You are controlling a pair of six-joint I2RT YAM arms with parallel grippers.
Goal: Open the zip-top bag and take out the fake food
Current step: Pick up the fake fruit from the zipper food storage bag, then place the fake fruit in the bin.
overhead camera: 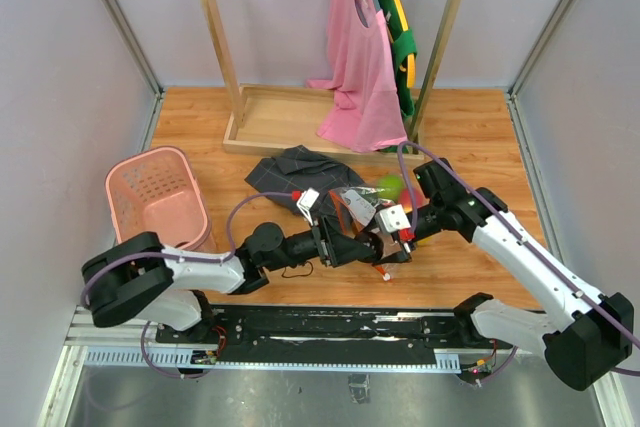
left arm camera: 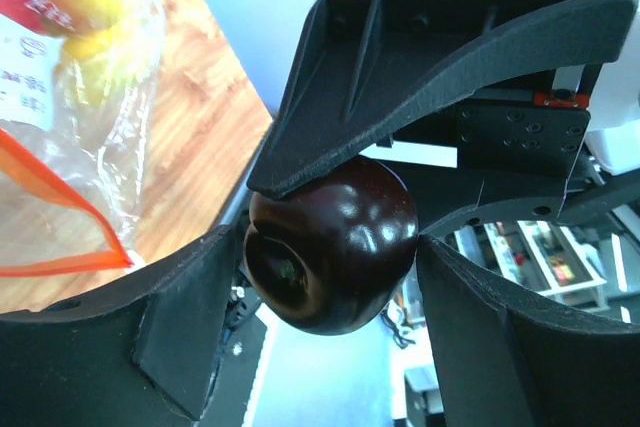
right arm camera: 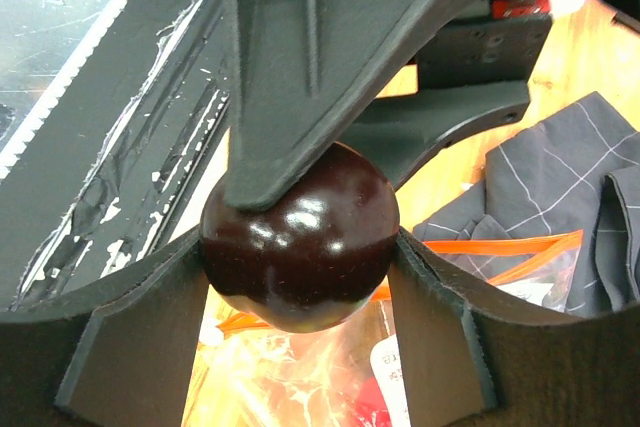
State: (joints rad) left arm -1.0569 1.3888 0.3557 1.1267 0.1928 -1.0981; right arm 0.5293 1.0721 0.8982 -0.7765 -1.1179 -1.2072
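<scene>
The fruit is already outside the bag (overhead camera: 358,207), and the right gripper should move outward and to the left in the top view, over the pink slotted basket (overhead camera: 157,197), to let go of it.
A dark brown glossy fruit (left arm camera: 340,237) sits between the fingers of both grippers, just above the table's near middle. My left gripper (left arm camera: 330,282) touches it on both sides, and one right finger (left arm camera: 420,77) presses on its top. In the right wrist view my right gripper (right arm camera: 300,282) holds the same fruit (right arm camera: 300,232), with a left finger (right arm camera: 320,67) over it. The two grippers meet in the top view, left (overhead camera: 368,245) and right (overhead camera: 392,239). The clear zip-top bag (overhead camera: 358,207) lies behind them with red, yellow and green fruits (overhead camera: 388,187) inside. Its orange zip strip (right arm camera: 510,247) gapes open.
A grey checked cloth (overhead camera: 290,172) lies under the bag's far side. A pink slotted basket (overhead camera: 160,197) stands at the left. A wooden clothes rack (overhead camera: 290,132) with a pink garment (overhead camera: 360,77) fills the back. The metal rail (overhead camera: 330,332) runs along the near edge.
</scene>
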